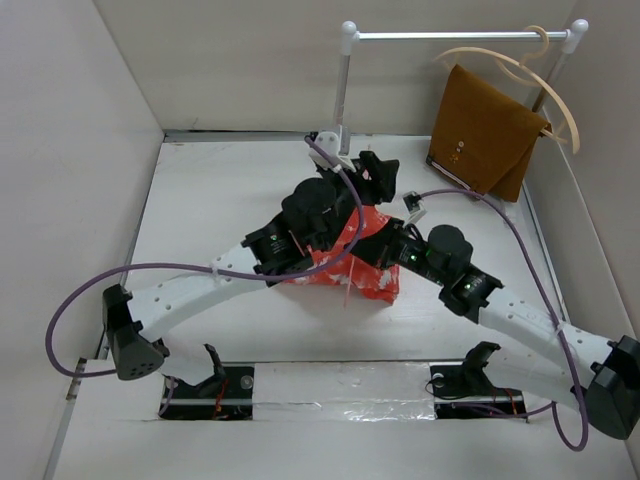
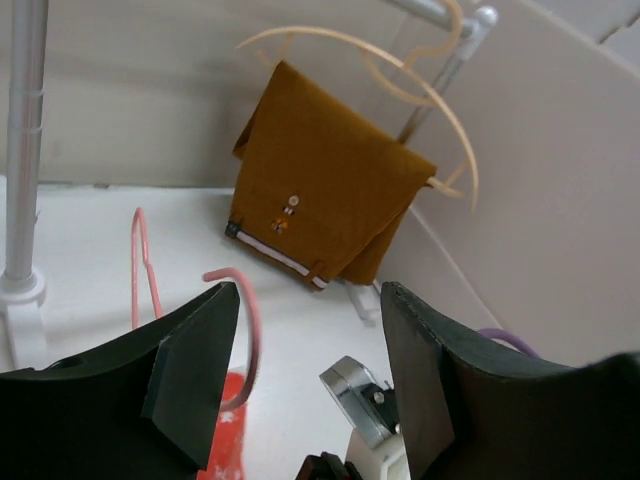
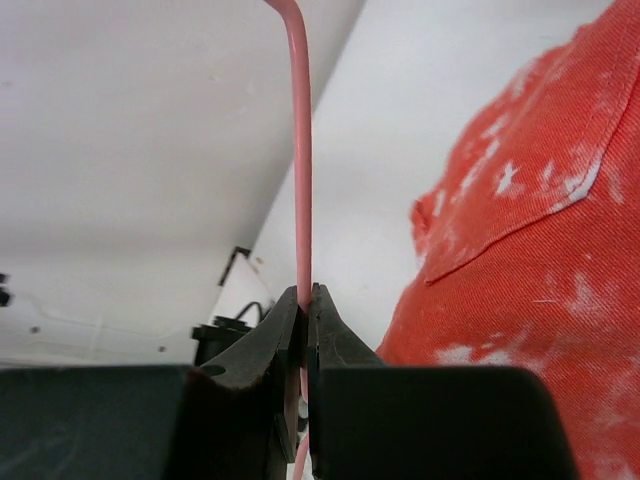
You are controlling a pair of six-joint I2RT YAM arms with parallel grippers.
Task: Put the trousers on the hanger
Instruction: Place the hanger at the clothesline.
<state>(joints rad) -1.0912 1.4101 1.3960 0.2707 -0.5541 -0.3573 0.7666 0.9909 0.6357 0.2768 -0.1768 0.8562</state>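
The bare middle of the white bar (image 1: pixel 440 37) is empty. I will move my right gripper up and outward toward it, then release the pink hanger there.
The orange-red trousers (image 1: pixel 345 262) with white splotches hang from the hanger in my right gripper, over the middle of the table, under both arms, and fill the right side of the right wrist view (image 3: pixel 530 250). My right gripper (image 3: pixel 306 295) is shut on the thin pink wire of the hanger (image 3: pixel 302 150), which rises straight up from the jaws. In the left wrist view the hanger's pink hook (image 2: pixel 248 330) curves just beside the left finger (image 2: pixel 190 370). My left gripper (image 2: pixel 305 340) is open with nothing between its fingers. From above it (image 1: pixel 378 170) sits behind the trousers, and the right gripper's fingers are over their middle.
A brown folded cloth (image 1: pixel 485 130) hangs on a pale beige curved hanger (image 1: pixel 520 70) from the white rail (image 1: pixel 450 36) at the back right. The rail's left post (image 2: pixel 22 150) stands close to my left gripper. Side walls enclose the table.
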